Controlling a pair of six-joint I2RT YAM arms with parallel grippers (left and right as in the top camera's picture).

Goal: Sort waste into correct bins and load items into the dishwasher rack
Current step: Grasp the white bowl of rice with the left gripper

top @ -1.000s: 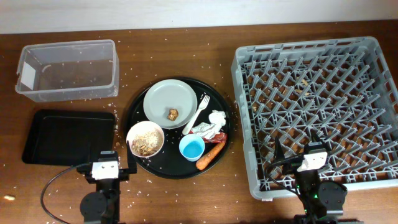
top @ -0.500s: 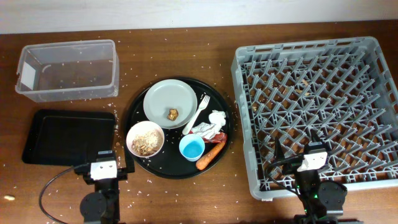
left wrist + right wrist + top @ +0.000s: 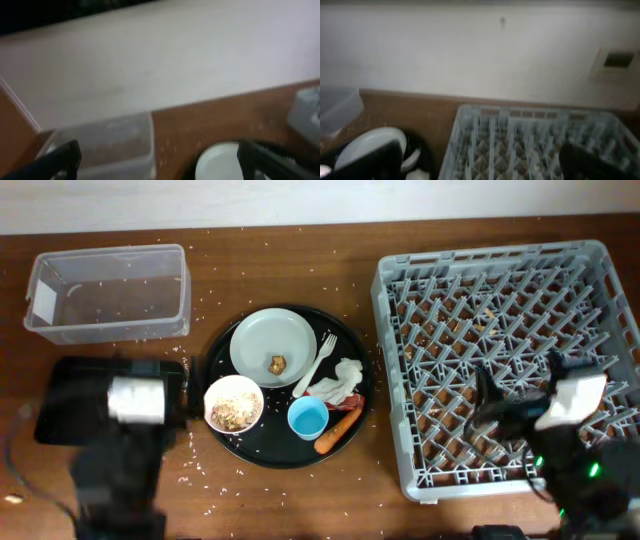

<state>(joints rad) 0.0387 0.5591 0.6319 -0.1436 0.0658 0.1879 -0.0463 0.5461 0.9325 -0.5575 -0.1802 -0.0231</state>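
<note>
Next, my left gripper should swing to the right in the overhead view and down onto the bare rim facing the cup, as scraps fill the white bowl.
In the overhead view a pale grey-green plate (image 3: pixel 272 340) with a small brown chunk (image 3: pixel 277 362), a white bowl of beige scraps (image 3: pixel 234 403), a light-blue cup (image 3: pixel 308 418), a white fork (image 3: pixel 316 362), a white napkin (image 3: pixel 342 372), a red wrapper (image 3: pixel 350 398) and a carrot (image 3: pixel 337 430) lie on the round black tray (image 3: pixel 285 452). The clear tub (image 3: pixel 105 292) stands at the back left. The shallow black tray (image 3: pixel 75 375) is mostly under my blurred left arm. The grey rack (image 3: pixel 510 300) fills the right. My left gripper (image 3: pixel 125 375) (image 3: pixel 160 160) and right gripper (image 3: pixel 520 385) (image 3: pixel 482 162) are open, empty and raised.
Rice grains lie scattered over the brown table. A pale wall runs along the table's back edge. The left wrist view shows the clear tub (image 3: pixel 105 137) and the plate (image 3: pixel 220 160). The right wrist view shows the rack (image 3: pixel 540 140) and the plate (image 3: pixel 370 145).
Both arms have risen from the table's front edge and moved away from it, and both look blurred. The left arm now covers the black tray, and the right arm is over the rack's front.
</note>
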